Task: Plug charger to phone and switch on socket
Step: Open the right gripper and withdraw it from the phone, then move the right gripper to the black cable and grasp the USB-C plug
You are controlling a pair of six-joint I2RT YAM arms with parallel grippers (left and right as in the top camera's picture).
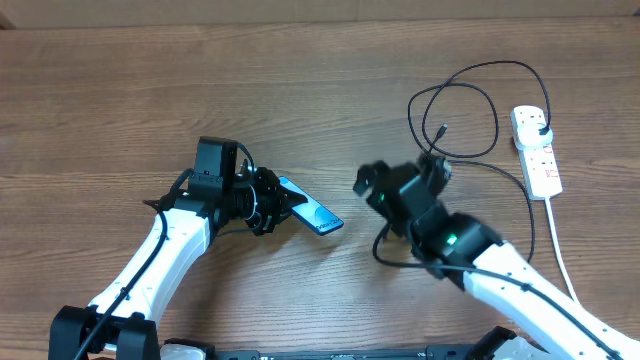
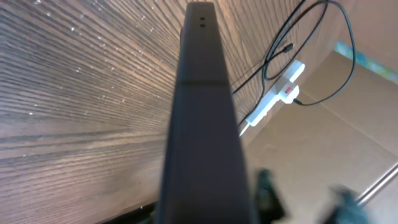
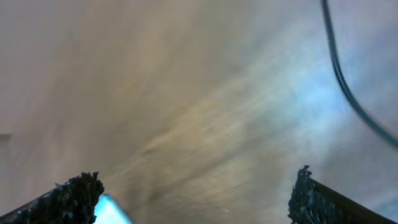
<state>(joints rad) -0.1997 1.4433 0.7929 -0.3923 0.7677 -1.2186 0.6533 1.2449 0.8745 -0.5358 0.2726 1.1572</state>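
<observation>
I need to move my right gripper outward, away from the phone, and down onto the charger cable right behind its connector tip (image 1: 437, 138), which is lying free.
My left gripper (image 1: 268, 208) is shut on one end of the phone (image 1: 312, 214), whose blue lit screen faces up and juts to the right. In the left wrist view the phone (image 2: 202, 124) shows edge-on as a dark bar. My right gripper (image 1: 400, 175) is open and empty, just right of the phone, above bare wood. In the right wrist view its fingers (image 3: 193, 199) are spread wide and the phone's blue glow (image 3: 109, 213) shows at the lower left. The charger cable (image 1: 470, 110) loops on the table, its connector tip (image 1: 441, 130) free. Its other end runs into a white plug (image 1: 541, 130) in the socket strip (image 1: 537, 158).
The socket strip's thick white cord (image 1: 560, 250) runs toward the front right edge. Part of the black cable (image 1: 385, 252) passes under my right arm. The strip (image 2: 283, 90) and cable loops (image 2: 323, 62) also show in the left wrist view, with a cardboard surface (image 2: 348, 124) beyond the table.
</observation>
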